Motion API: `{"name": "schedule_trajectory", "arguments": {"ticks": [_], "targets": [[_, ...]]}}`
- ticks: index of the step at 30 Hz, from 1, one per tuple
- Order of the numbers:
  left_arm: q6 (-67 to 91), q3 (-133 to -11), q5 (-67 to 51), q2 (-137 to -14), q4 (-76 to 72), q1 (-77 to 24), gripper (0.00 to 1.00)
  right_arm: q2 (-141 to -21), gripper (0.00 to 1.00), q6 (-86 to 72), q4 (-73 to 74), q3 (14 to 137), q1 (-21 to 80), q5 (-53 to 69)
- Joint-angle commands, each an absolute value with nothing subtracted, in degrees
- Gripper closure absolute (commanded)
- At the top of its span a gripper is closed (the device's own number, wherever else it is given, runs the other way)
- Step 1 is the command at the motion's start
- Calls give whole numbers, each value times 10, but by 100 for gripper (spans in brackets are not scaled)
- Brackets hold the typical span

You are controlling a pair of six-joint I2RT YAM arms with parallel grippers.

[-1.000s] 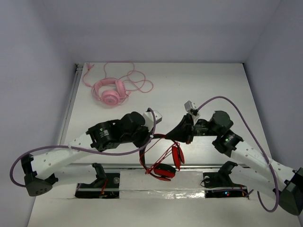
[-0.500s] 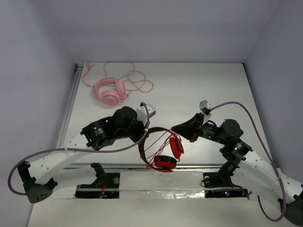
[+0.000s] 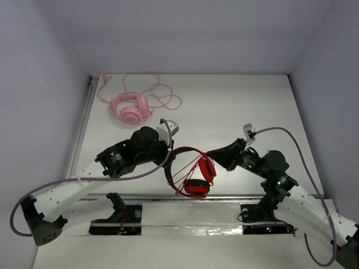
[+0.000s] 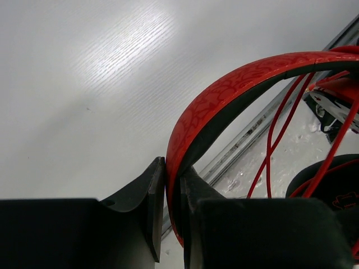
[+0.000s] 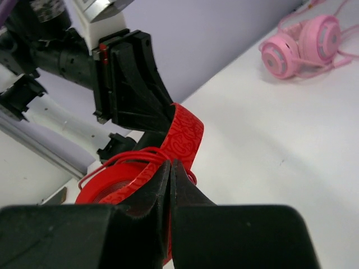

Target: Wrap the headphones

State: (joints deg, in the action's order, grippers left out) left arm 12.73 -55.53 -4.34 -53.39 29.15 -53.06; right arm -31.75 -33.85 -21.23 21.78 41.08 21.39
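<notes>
I will move my left gripper outward and down to the clear white table next and let go of the headband (image 4: 235, 89), since the headphones are still hanging above the table's near edge.
The red headphones (image 3: 196, 189) hang above the table's near half between both arms. My left gripper (image 3: 171, 158) is shut on the black-and-red headband (image 4: 235, 89), which is pinched between the jaws of that gripper (image 4: 173, 168). Thin red cable (image 4: 275, 134) runs in loops across the band to the ear cups. My right gripper (image 3: 209, 155) is at the other side, beside an ear cup (image 5: 112, 182). Its jaws (image 5: 170, 165) are pressed together with red cable (image 5: 129, 157) coming out at their tip. The left gripper (image 5: 162, 115) shows behind the band.
Pink headphones (image 3: 130, 109) with a tangled pink cable lie at the back left of the white table (image 3: 252, 106); they also show far off (image 5: 303, 45). A metal rail (image 3: 224, 196) and foil strip run along the near edge. Grey walls stand on three sides.
My left gripper carried the headband away from the near edge, and the ear cups moved with it. The right arm swung right and nearer, its tip staying by the ear cup.
</notes>
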Motion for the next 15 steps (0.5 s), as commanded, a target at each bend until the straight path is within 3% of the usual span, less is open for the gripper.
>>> {"name": "schedule_trajectory", "arguments": {"ticks": [1,8,15], "targets": [[186,-547,-44,-515,183,-527,100,-339,100,-387,-257,186,410,213],[219,-534,-16,-537,147,-527,100,-326,74,-408,-258,165,410,183],[231,-530,-24,-586,136,-527,100,-292,62,-398,-184,182,410,88]]}}
